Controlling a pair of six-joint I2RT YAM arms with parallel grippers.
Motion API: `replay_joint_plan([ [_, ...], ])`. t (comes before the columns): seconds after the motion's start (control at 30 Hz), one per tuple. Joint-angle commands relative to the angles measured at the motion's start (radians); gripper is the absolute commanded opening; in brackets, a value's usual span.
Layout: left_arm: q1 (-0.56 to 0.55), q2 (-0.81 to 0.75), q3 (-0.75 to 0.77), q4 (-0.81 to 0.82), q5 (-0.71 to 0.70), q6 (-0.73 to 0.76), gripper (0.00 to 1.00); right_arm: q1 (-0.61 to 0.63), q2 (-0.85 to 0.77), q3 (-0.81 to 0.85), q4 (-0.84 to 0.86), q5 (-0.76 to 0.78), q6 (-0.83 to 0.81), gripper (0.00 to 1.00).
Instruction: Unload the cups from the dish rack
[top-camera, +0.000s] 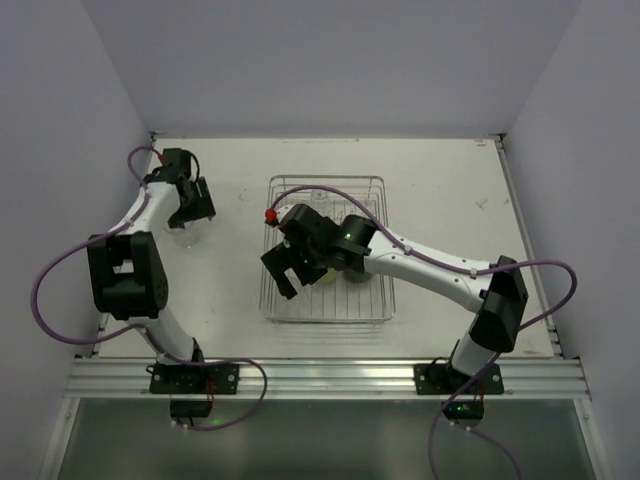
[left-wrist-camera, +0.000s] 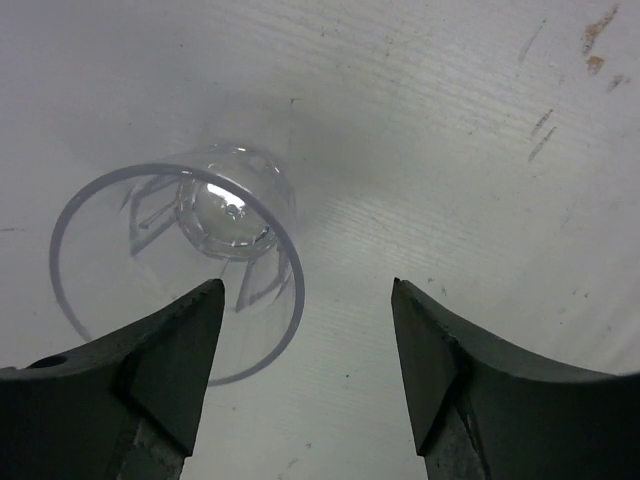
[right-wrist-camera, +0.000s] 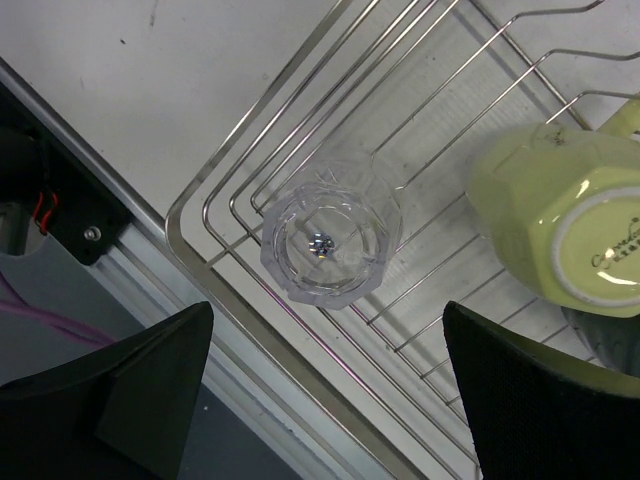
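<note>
The clear tumbler (right-wrist-camera: 328, 242) is below my right gripper in the front corner of the rack, with its opening down. I need to lower my right gripper around its sides next, with the fingers open.
My left gripper (left-wrist-camera: 305, 300) is open and empty above the white table, far left of the rack in the top view (top-camera: 193, 213). A clear tumbler (left-wrist-camera: 185, 250) stands upright on the table just left of the gap, partly behind my left finger (left-wrist-camera: 185, 345). My right gripper (right-wrist-camera: 325, 340) is open and empty, hovering over the front left corner of the silver wire dish rack (right-wrist-camera: 280, 347). Below it a clear tumbler (right-wrist-camera: 330, 240) sits mouth-down in that corner. A pale yellow cup (right-wrist-camera: 560, 215) sits mouth-down beside it, to the right.
The rack (top-camera: 370, 300) lies mid-table, with my right arm reaching across it from the right. The metal rail of the table's near edge (right-wrist-camera: 60, 230) runs just outside the rack's corner. A dark rounded shape (right-wrist-camera: 600, 340) shows below the yellow cup.
</note>
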Motion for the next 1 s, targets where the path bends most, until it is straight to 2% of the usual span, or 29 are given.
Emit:
replay_joint_plan([
  [0.0, 0.008, -0.130, -0.019, 0.014, 0.038, -0.012, 0.73, 0.025, 0.024, 0.028, -0.057, 0.032, 0.005, 0.99],
  [0.27, 0.006, -0.317, -0.038, 0.009, 0.121, -0.030, 0.79, 0.029, 0.043, -0.008, -0.023, -0.013, -0.069, 0.99],
  [0.47, 0.006, -0.460, -0.056, 0.014, 0.238, -0.043, 0.82, 0.029, 0.093, 0.017, -0.020, -0.054, -0.093, 0.99],
  [0.97, 0.008, -0.633, -0.093, 0.049, 0.380, -0.096, 0.84, 0.029, 0.245, 0.067, 0.008, -0.074, -0.087, 0.99],
])
